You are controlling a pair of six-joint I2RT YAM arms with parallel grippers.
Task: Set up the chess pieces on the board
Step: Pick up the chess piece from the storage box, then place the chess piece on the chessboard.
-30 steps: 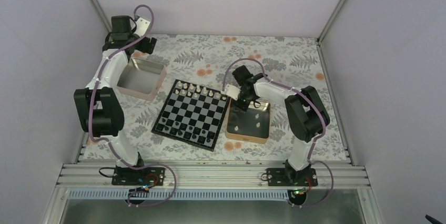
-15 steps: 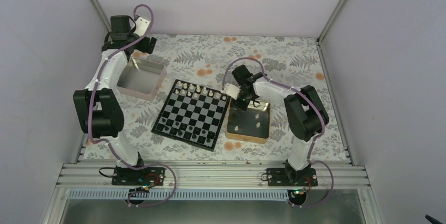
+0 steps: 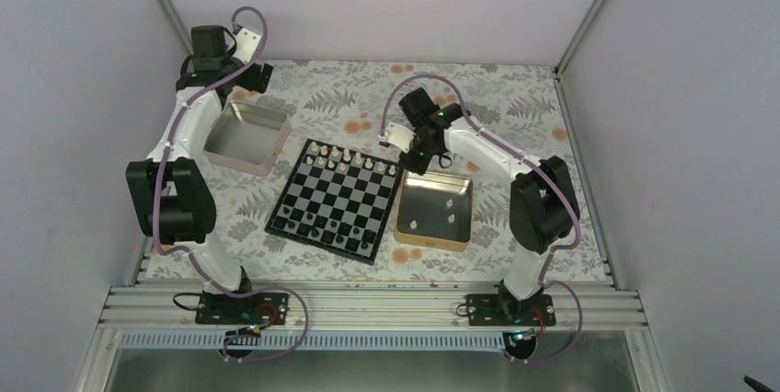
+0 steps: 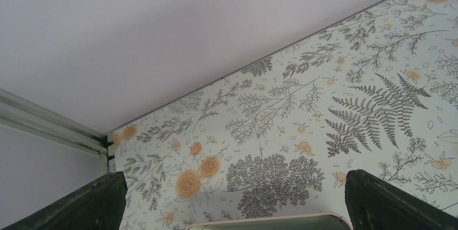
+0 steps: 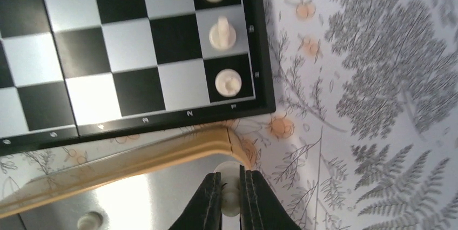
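Observation:
Next I will bring my right gripper left in the top view, then down to the dark square beside the inner white row's end, since it stands empty.
The board (image 3: 336, 199) lies mid-table, with white chess pieces (image 3: 349, 160) lined along its far rows. In the right wrist view its corner (image 5: 135, 41) shows three white pieces, one of them (image 5: 222, 33) on a pale square. My right gripper (image 5: 231, 178) is shut on a small white chess piece (image 5: 231, 197), held above the far left corner of the gold tin (image 5: 124, 160). From above, that gripper (image 3: 416, 164) hangs between the board and the tin. My left gripper (image 4: 232, 208) is open and empty, at the table's far left (image 3: 246, 77).
The gold tin (image 3: 430, 243) right of the board holds three loose white pieces (image 3: 415, 224). A pinkish silver tin (image 3: 241, 160) stands left of the board, its rim (image 4: 264, 221) below my left fingers. Dark pieces (image 3: 322, 226) stand on the board's near rows.
My right gripper shut on a white piece inside the gold tin, then rose and moved to the tin's far left corner. The left arm stayed still.

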